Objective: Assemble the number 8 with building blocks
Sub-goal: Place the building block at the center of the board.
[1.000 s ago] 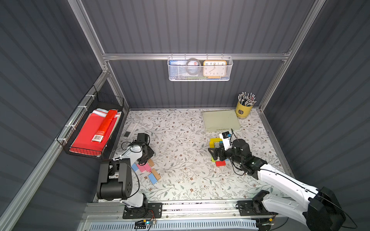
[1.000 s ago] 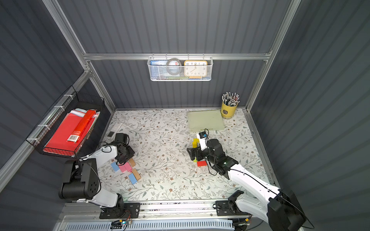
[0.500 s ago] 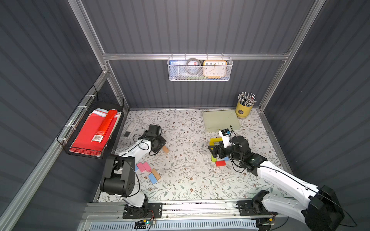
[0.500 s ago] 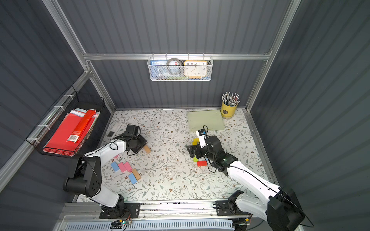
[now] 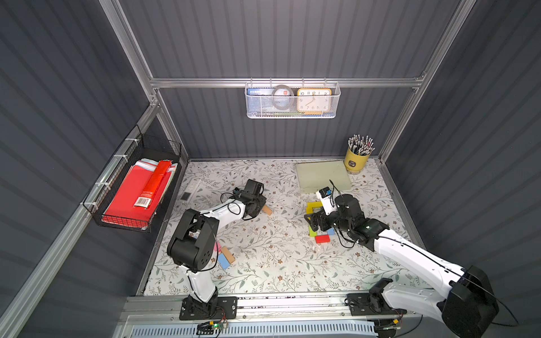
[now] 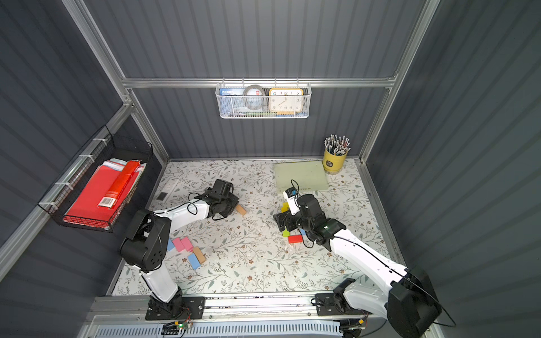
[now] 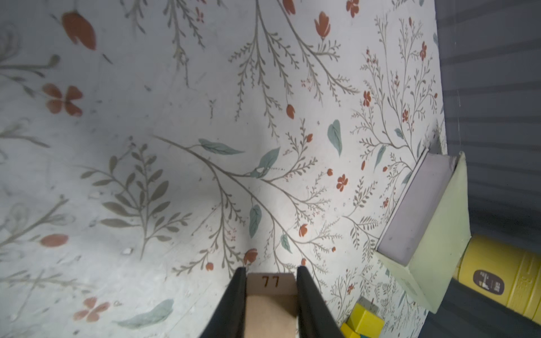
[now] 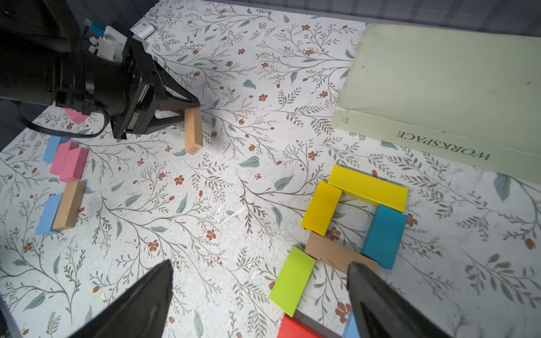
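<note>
My left gripper will next move down a little to the bare patch of mat (image 7: 267, 231) just below it and let go of the tan block away from the other blocks.
My left gripper (image 7: 270, 273) is shut on a tan building block (image 7: 270, 304) marked 77 and holds it just above the mat, left of centre (image 5: 267, 209) (image 6: 240, 209). In the right wrist view the tan block (image 8: 193, 128) hangs tilted from the left gripper (image 8: 187, 108). My right gripper (image 8: 260, 264) stands open over a laid-out group of blocks: two yellow blocks (image 8: 369, 190), a teal block (image 8: 385, 235), a tan block (image 8: 330, 253), a green block (image 8: 292, 281) and a red block (image 8: 292, 329). Loose pink blocks (image 6: 183, 244), a blue block (image 6: 193, 260) and a tan block (image 6: 199, 254) lie near the left arm's base.
A pale green book (image 5: 322, 177) lies at the back right beside a yellow pencil cup (image 5: 357, 159). A black wire basket (image 5: 134, 193) with red folders hangs on the left wall. A white mesh basket (image 5: 291, 101) with a clock hangs on the back wall.
The left arm has carried the tan block from the loose pile at the near left up and toward the middle of the mat. The right gripper has stayed open over the laid-out blocks.
</note>
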`<state>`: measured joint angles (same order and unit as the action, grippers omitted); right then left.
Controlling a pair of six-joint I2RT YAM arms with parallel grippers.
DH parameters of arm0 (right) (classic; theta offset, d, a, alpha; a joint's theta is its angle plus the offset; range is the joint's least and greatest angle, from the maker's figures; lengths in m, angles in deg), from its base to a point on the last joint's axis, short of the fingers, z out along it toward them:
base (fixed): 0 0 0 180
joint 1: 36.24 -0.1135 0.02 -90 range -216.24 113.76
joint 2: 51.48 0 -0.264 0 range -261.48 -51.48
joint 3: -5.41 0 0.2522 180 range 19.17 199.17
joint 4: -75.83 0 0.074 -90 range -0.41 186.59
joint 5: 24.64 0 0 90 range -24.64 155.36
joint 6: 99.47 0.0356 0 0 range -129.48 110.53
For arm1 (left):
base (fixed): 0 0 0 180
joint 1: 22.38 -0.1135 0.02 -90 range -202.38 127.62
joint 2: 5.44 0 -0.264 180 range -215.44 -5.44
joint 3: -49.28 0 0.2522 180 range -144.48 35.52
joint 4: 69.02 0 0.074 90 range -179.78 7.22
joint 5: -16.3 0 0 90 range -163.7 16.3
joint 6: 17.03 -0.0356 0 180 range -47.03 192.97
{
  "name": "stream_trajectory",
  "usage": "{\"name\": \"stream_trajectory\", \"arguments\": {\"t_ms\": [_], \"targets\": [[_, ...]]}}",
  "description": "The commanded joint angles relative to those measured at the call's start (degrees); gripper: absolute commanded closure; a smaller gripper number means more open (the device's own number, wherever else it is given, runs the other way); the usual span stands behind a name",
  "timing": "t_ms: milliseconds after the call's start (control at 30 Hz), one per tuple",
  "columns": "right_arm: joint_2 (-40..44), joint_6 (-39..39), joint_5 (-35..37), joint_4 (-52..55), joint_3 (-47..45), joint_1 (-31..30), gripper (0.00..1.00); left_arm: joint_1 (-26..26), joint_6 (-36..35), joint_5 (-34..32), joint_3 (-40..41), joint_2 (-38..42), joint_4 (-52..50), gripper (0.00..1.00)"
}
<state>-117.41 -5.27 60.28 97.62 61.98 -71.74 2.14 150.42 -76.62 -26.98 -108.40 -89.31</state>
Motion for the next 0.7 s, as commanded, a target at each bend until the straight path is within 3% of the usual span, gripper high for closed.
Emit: {"name": "stream_trajectory", "arguments": {"t_ms": [0, 567, 667], "targets": [[0.3, -1.6, 0.5, 1.6, 0.2, -0.2, 0.03, -0.2, 5.3, -3.2, 0.7, -1.1, 2.2, 0.86], [-2.0, -4.4, -4.5, -0.4, -0.7, -0.1, 0.04, -0.2, 8.1, -3.2, -2.0, -8.0, 3.0, 0.57], [-2.7, -5.0, -5.8, -0.6, -0.2, -0.1, 0.04, -0.2, 8.1, -2.5, -1.6, -6.2, 3.2, 0.41]]}}
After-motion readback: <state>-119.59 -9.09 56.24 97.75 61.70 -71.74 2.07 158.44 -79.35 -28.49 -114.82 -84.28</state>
